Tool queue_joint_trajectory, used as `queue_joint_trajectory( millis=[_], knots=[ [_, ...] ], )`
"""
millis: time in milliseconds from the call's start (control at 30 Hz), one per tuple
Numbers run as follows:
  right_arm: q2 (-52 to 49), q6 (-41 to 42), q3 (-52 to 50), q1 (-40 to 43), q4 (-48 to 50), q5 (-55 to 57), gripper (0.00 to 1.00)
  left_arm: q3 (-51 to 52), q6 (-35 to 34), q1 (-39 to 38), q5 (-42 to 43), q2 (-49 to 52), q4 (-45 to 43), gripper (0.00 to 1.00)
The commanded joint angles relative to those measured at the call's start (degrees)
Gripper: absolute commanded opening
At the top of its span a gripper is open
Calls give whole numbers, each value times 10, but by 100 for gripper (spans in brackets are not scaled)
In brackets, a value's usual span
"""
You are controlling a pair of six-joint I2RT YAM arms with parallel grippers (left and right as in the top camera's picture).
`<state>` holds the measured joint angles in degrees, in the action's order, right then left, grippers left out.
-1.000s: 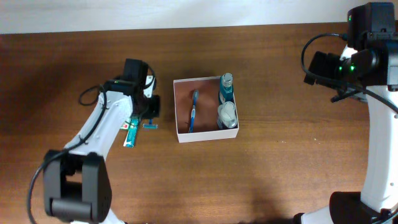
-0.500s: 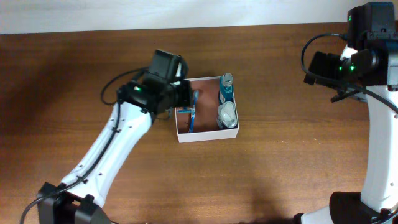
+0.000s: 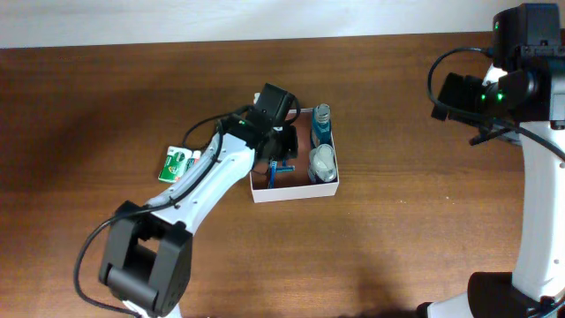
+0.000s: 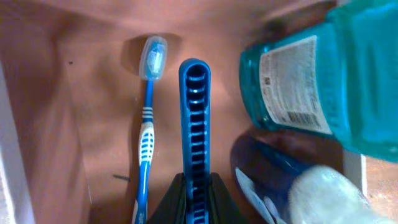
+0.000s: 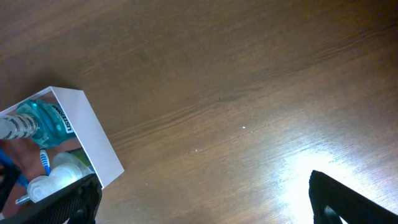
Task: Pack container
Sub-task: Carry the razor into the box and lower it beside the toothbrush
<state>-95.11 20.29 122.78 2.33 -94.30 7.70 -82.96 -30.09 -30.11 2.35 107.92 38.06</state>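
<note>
I need to lower the razor handle [image 4: 194,118] toward the container's bottom with my left gripper and release it beside the toothbrush, where the pinkish-brown bottom is empty.
The container [image 3: 296,192] is a shallow white-walled box with a pinkish-brown inside, at the table's middle. It holds a blue toothbrush [image 4: 146,137], a teal mouthwash bottle [image 3: 321,124] [image 4: 311,81] and a dark blue item with a white cap [image 3: 322,163] [image 4: 298,190]. My left gripper [image 3: 281,150] [image 4: 194,208] is inside the container, shut on a blue ribbed razor handle [image 4: 194,118] that lies beside the toothbrush. My right gripper [image 5: 199,193] is open and empty, high over bare table to the right of the container [image 5: 93,137].
A green packet [image 3: 179,163] lies on the wooden table left of the container, next to my left arm. The right arm [image 3: 494,88] stands at the far right edge.
My left arm swung right from the table beside the green packet into the container, carrying the blue razor. The razor no longer lies on the table. The right arm has not moved.
</note>
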Motion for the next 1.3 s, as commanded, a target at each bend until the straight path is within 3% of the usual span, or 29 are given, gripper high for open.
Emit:
queue_joint_trajectory(
  millis=[0,267,533,633,733,767,800,833,1133,1267],
  knots=[
    [-2,-4,3,4,1,5,98,-5,-8,2,-13,24,-1,0],
    [-2,-4,3,4,1,5,98,-5,-8,2,-30,51,0,2],
    [-2,-4,3,4,1,5,98,-16,0,2,-21,42,4,40],
    [-2,-4,3,4,1,5,98,-50,4,2,-24,18,37,41],
    [-2,-4,3,4,1,5,98,-86,30,3,-40,-10,81,35],
    [-2,-4,3,4,1,5,98,-93,30,3,-48,-18,92,26],
    [-2,-4,3,4,1,5,98,-99,30,3,-56,-30,108,6],
    [-2,-4,3,4,1,5,98,-100,30,3,-58,-39,118,0],
    [-2,-4,3,4,1,5,98,-96,29,1,-56,-57,329,0],
    [-2,-4,3,4,1,5,98,-94,31,-12,-56,-57,380,0]
  ],
)
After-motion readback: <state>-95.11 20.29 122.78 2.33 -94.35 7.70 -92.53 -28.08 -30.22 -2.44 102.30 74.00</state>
